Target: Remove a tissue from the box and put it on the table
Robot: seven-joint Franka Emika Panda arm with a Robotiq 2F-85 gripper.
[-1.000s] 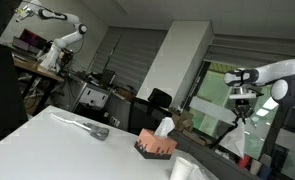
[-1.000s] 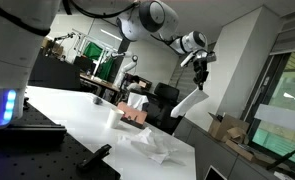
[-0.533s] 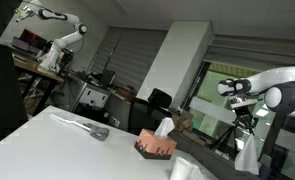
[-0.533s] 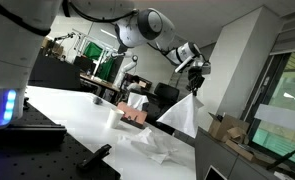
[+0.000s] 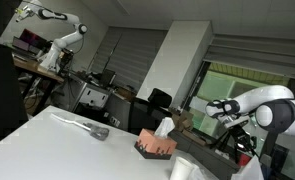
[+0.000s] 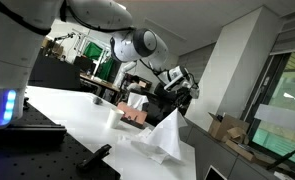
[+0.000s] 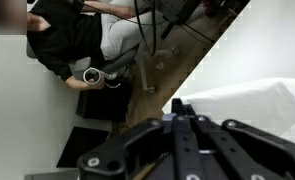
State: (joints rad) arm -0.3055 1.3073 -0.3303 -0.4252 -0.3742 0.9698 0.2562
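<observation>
My gripper should tilt down and lower toward the white tabletop, to release the tissue where its lower edge already rests.
My gripper (image 6: 180,101) is shut on a white tissue (image 6: 169,138) that hangs down in a cone to the white table (image 6: 72,115), near the table's end. In an exterior view the gripper (image 5: 243,147) is low at the far right with the tissue (image 5: 249,171) below it. In the wrist view the shut fingers (image 7: 183,128) pinch the tissue (image 7: 249,108), which spreads to the right. The salmon-orange box (image 5: 155,147) stands apart on the table with another tissue (image 5: 164,127) sticking up out of it. The box also shows in an exterior view (image 6: 135,116).
A white cylinder (image 5: 184,169) stands beside the box. A long grey object (image 5: 91,127) lies further along the table (image 5: 42,140). A crumpled white sheet (image 6: 147,150) lies on the table under the hanging tissue. Beyond the table edge are chairs and the floor (image 7: 157,75).
The gripper has come down and in from high above towards the table's end. The tissue hung in the air before; now its lower edge reaches the table.
</observation>
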